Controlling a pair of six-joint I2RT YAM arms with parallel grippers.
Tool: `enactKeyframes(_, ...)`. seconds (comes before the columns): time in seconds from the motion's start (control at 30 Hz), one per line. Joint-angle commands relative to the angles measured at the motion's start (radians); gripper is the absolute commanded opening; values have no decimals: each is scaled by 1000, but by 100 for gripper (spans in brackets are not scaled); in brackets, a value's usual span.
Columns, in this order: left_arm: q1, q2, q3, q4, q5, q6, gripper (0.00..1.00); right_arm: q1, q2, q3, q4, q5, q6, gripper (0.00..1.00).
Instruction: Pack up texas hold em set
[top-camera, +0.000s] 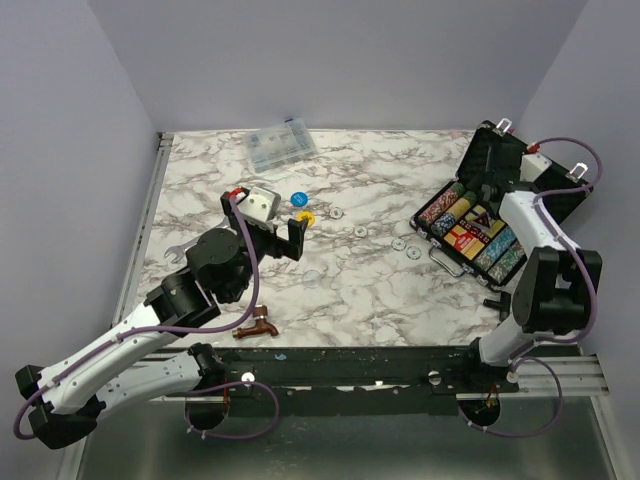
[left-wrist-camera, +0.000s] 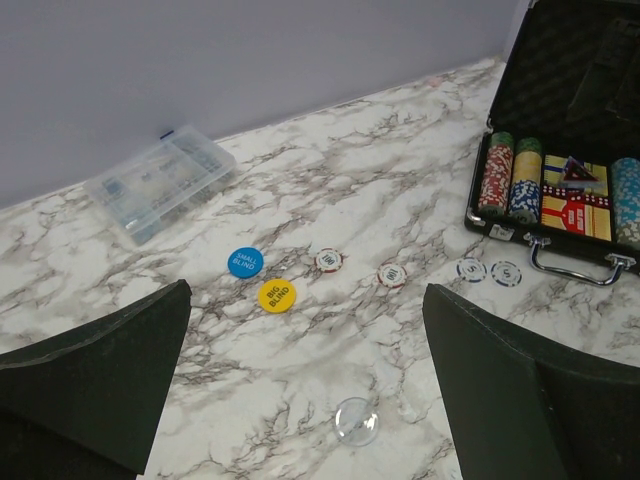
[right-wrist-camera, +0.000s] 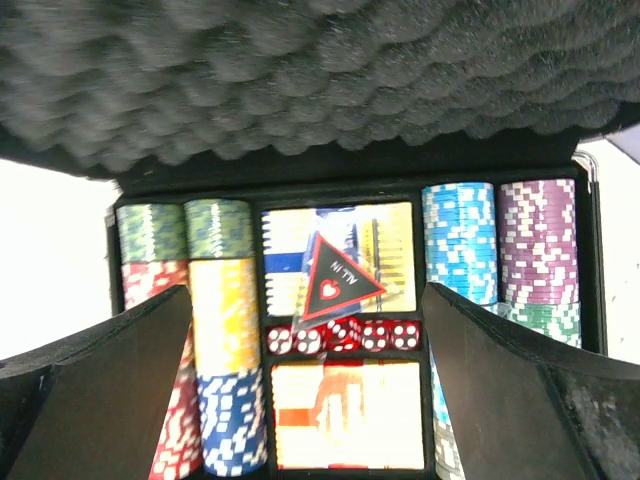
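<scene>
My right gripper swings to the left in the top view over the clear disc (left-wrist-camera: 357, 421) next and descends onto it, since the disc is still unpacked.
The black foam-lined case (top-camera: 490, 160) lies open at the right, with chip rows (top-camera: 500, 250) and two card boxes inside. My right gripper (top-camera: 487, 203) hovers over it, open and empty. In the right wrist view the gripper (right-wrist-camera: 305, 390) frames the card boxes (right-wrist-camera: 345, 415), red dice (right-wrist-camera: 345, 335) and a black triangular marker (right-wrist-camera: 338, 283) under the foam lid (right-wrist-camera: 320, 80). My left gripper (top-camera: 268, 222) is open and empty above the table's left-middle. In its view (left-wrist-camera: 305, 390), a clear disc (left-wrist-camera: 357, 421) lies between the fingers. A blue disc (left-wrist-camera: 245, 262), a yellow disc (left-wrist-camera: 276, 295) and several loose chips (left-wrist-camera: 392, 275) lie beyond.
A clear plastic compartment box (top-camera: 280, 145) sits at the back. A copper faucet (top-camera: 260, 325) lies near the front edge by the left arm. A silver wrench (top-camera: 172, 250) lies at the left. Loose chips (top-camera: 399, 242) trail across the marble towards the case handle (top-camera: 450, 262).
</scene>
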Motion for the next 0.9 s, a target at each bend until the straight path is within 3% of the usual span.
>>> enactKeyframes(0.0,-1,-9,29,-11,8,1,99,3,-111,-66,79,-155,-142,100)
enactKeyframes(0.07,-1,-8,31,-15,10,-1,99,4,-121,-90,73,-222,-130,98)
enactKeyframes(0.13,-1,-7,29,-13,10,-1,99,7,-123,-99,55,-304,-121,89)
enactKeyframes(0.23,-1,-1,29,-13,8,-1,99,81,-152,-129,77,-354,-164,90)
enactKeyframes(0.43,-1,10,32,-17,-12,-1,99,438,-176,-134,124,-460,-323,99)
enactKeyframes(0.67,-1,-105,-57,109,-249,22,99,803,42,-79,170,-511,-263,100)
enactKeyframes(0.87,-1,-194,-148,279,-375,119,99,957,163,-56,219,-573,-273,100)
